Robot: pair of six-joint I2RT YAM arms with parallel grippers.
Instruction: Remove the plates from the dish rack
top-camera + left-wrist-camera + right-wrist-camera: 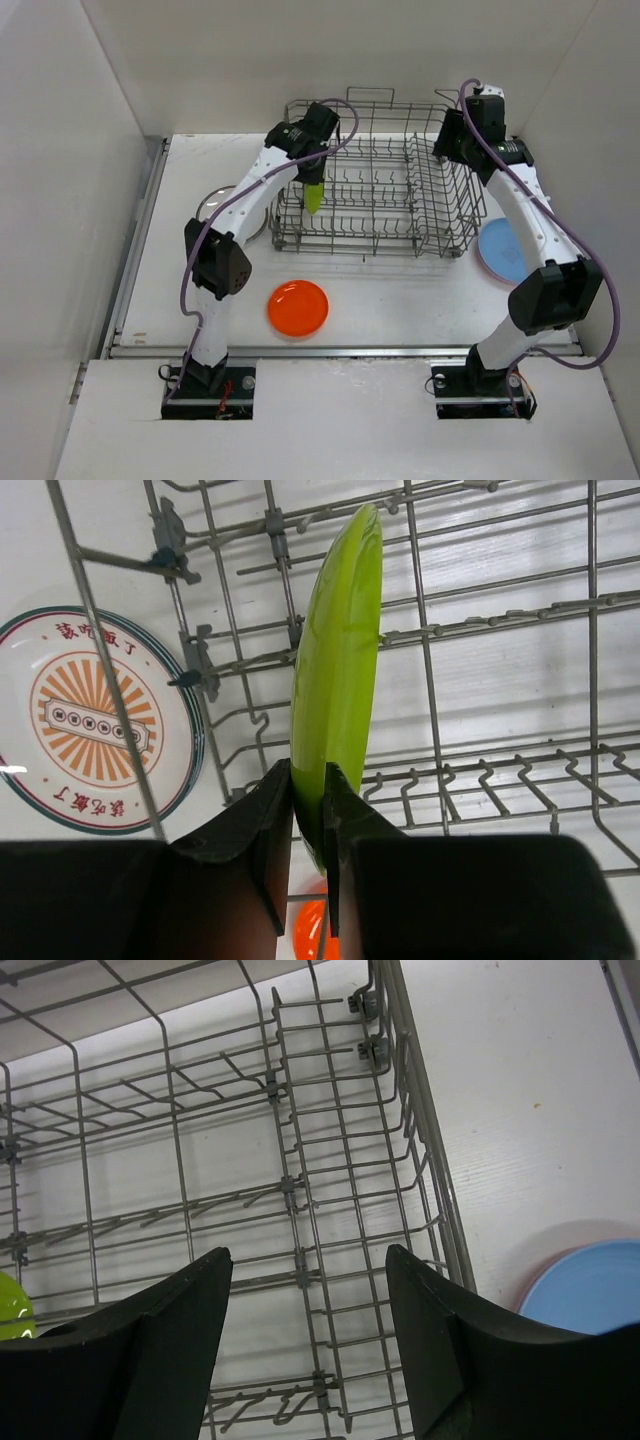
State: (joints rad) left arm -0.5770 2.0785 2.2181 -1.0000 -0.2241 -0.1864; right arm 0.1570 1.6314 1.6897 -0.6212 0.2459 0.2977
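Note:
My left gripper lifts over the rack's near wires next, swings back, lowers the lime green plate's rim and releases atop the orange plate (298, 307) (310, 928), below and back from it.
The grey wire dish rack (420, 240) stands at the back middle of the table. My left gripper (312, 172) is shut on the rim of the lime green plate (314, 195), which stands on edge inside the rack's left end; the left wrist view shows the plate (340, 650) edge-on between my fingers (275, 825). My right gripper (450, 145) is open and empty above the rack's right end (300, 1190). The orange plate (298, 307) lies flat in front of the rack. The light blue plate (500, 250) lies right of the rack on a pink one (535, 1278). A white sunburst plate (90, 720) tops a stack left of the rack.
White walls enclose the table on three sides. The stack of white plates (215, 205) sits close to the left arm. A raised lip runs along the table's near edge (340, 350).

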